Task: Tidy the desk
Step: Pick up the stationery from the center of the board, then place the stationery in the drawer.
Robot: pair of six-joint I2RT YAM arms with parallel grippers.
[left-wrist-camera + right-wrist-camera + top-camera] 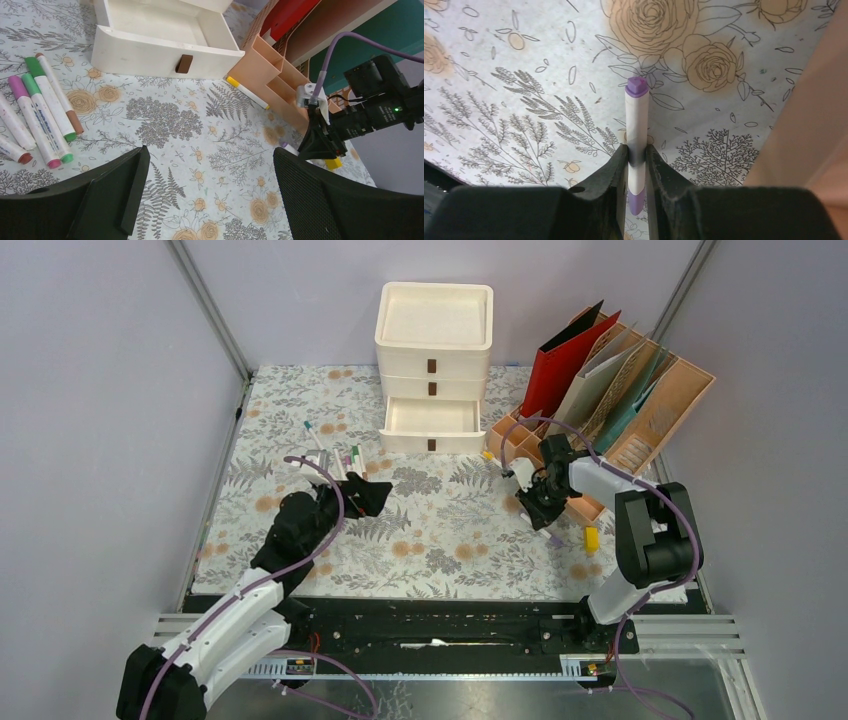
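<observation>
The marker goes up, outward and to the left in the top view next; my right gripper releases it over the organizer's bottom drawer [433, 417], which stands open and empty.
The desk [440, 540] is covered in a pale fern-and-flower cloth. My right gripper [637, 150] is shut on a white marker with purple ends [636, 115], held low over the cloth beside the peach organizer. In the top view the right gripper [540, 515] sits at the organizer's front edge. My left gripper [210, 155] is open with only bare cloth between its fingers. It hovers at centre-left [372, 492], just right of several loose markers [335, 455] lying in a row [45, 110].
A white drawer unit [433, 360] stands at the back with its bottom drawer [155, 30] pulled open. The peach organizer [610, 400] holds folders at back right. A yellow-capped marker [247, 93] lies by its pen compartments. A small yellow piece [591, 539] lies near the right arm.
</observation>
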